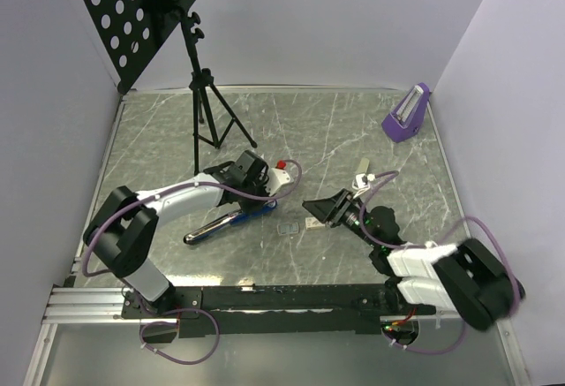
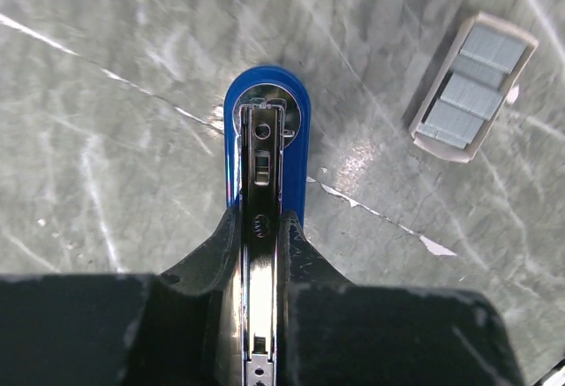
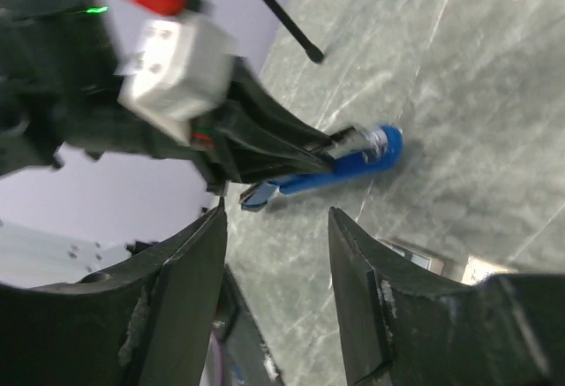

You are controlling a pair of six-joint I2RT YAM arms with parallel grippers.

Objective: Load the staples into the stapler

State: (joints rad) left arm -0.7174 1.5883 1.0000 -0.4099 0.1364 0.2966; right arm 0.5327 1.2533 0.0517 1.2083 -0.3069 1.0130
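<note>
The stapler's chrome bar is already in line with the blue base, so the left gripper will next lower the bar a little toward that base and then open its fingers to let go of the bar.
The stapler [image 1: 231, 218] has a blue base [image 2: 265, 117] and a chrome magazine rail [image 2: 262, 165]; it lies open on the table, its black top arm stretched toward the lower left. My left gripper [image 1: 256, 192] is shut on the chrome rail, its fingers [image 2: 212, 258] pressed against both sides of it. The grey tray with staples [image 2: 472, 86] lies just right of the stapler [image 1: 285, 227], with a small pale piece [image 1: 313, 223] beside it. My right gripper [image 1: 322, 208] is open and empty [image 3: 275, 218], just right of these pieces and facing the stapler [image 3: 353, 161].
A black tripod stand [image 1: 207, 103] with a perforated panel stands at the back left. A purple wedge-shaped object [image 1: 406, 114] sits at the back right. A small pale box [image 1: 362, 168] lies behind my right gripper. Walls close in the table on three sides.
</note>
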